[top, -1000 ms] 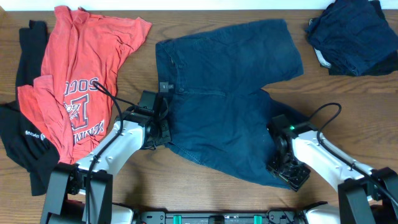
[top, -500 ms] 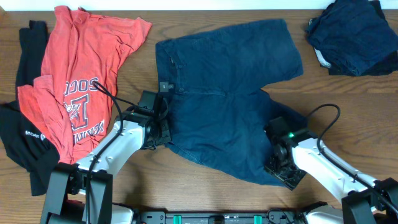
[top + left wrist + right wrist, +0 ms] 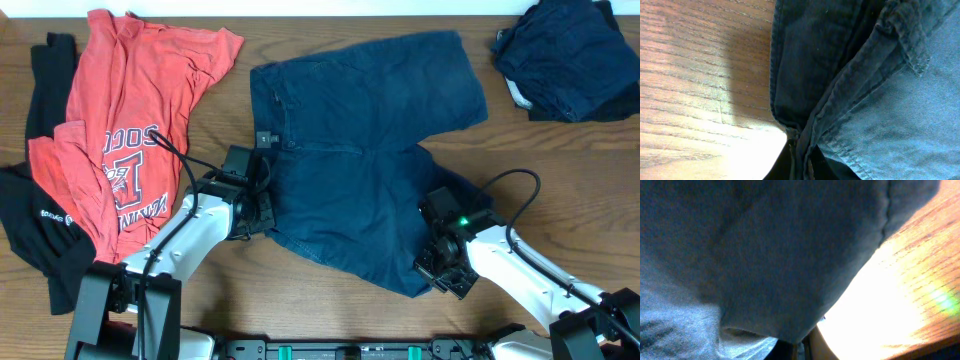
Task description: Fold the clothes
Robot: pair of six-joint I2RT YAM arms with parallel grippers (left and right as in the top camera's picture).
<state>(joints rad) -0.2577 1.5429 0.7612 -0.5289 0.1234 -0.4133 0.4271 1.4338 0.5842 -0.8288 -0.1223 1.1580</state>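
The shorts [image 3: 370, 140] are still spread out, so I should lift my left gripper, carry their waistband end outward and let it go over the far waistband corner [image 3: 265, 79].
The navy shorts [image 3: 370, 140] lie spread flat in the middle of the table, waistband to the left. My left gripper [image 3: 266, 208] is shut on the waistband's near corner; in the left wrist view the dark denim [image 3: 880, 110] bunches between the closed jaws of that gripper [image 3: 801, 162]. My right gripper [image 3: 432, 262] sits at the hem of the near leg, shut on its edge. In the right wrist view the cloth [image 3: 765, 255] drapes over the gripper [image 3: 801, 350] and hides most of the fingers.
A red T-shirt [image 3: 120, 130] with dark lettering edged in white lies at the left, partly over a black garment [image 3: 40, 230]. A crumpled dark blue pile [image 3: 570, 55] sits at the back right corner. Bare wood [image 3: 560, 170] shows right of the shorts.
My right gripper has slid left onto the near leg's hem and closed on it, pulling that edge slightly inward. The left gripper has stayed shut on the waistband.
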